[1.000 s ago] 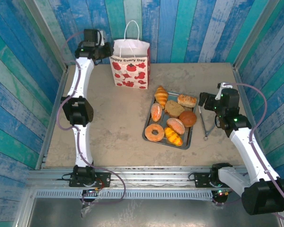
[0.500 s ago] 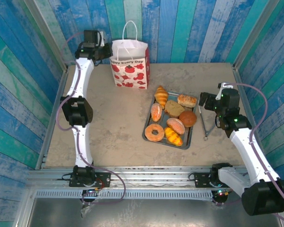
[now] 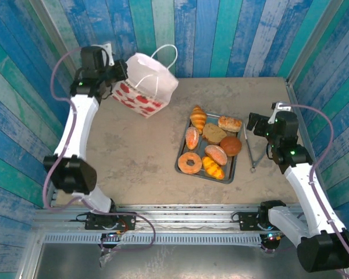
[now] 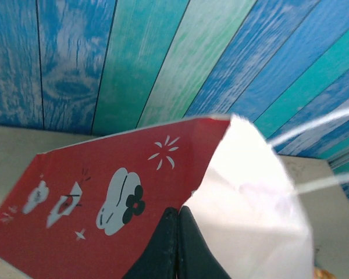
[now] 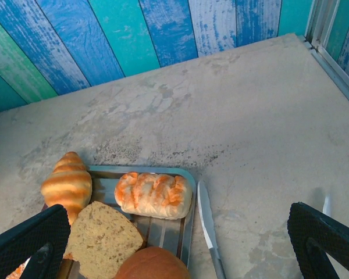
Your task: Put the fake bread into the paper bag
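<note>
My left gripper should next bring the tilted bag down toward the bread, set it upright on bare tabletop beside the tray below and let go of the bag's top edge.
The paper bag leans tilted at the back left, its white mouth turned toward the tray. My left gripper is shut on the bag's top edge. In the left wrist view the gripper pinches where the red side panel meets the white inside. The fake bread lies on the tray: a croissant, a ring donut, a yellow twist, a round bun and others. My right gripper hovers open to the right of the tray. Below the right gripper lie a striped loaf and a bread slice.
The grey metal tray sits mid-table. Metal tongs lie on the table right of it, also seen in the right wrist view as tongs. Blue plank walls close in the back and both sides. Bare tabletop lies between bag and tray.
The left gripper closed on the bag's rim, and the arm swung left, tipping the upright bag over at an angle. The right arm barely shifted.
</note>
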Controlling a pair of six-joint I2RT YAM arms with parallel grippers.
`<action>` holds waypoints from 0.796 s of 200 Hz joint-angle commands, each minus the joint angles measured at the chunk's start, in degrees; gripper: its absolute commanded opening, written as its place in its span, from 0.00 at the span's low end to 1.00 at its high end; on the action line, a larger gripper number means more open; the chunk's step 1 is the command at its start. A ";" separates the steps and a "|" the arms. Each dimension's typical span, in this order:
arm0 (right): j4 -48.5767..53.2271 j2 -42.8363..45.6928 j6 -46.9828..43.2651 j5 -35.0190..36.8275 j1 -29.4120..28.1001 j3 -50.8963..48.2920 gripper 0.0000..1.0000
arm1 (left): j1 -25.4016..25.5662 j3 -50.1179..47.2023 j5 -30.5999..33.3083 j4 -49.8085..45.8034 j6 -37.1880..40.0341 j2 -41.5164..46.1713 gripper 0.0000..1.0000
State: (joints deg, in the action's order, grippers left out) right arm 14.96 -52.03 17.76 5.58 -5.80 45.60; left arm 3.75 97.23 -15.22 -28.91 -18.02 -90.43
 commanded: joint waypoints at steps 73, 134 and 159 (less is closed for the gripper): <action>5.17 2.15 -2.95 1.69 0.16 1.41 1.00 | 0.12 -20.36 -2.79 0.72 -4.18 26.14 0.00; 6.04 2.68 -3.37 2.03 0.18 1.33 1.00 | 0.10 -26.20 -14.38 -2.80 -4.05 29.18 0.00; 6.00 2.63 -3.26 1.63 0.16 1.20 1.00 | 0.07 -25.77 -16.64 -6.48 -1.37 28.54 0.00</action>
State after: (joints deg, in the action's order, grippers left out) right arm 20.36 -49.80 14.94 7.07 -5.80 45.74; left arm 3.75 71.48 -26.70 -32.23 -21.67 -62.30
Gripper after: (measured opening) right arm 0.997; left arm 0.043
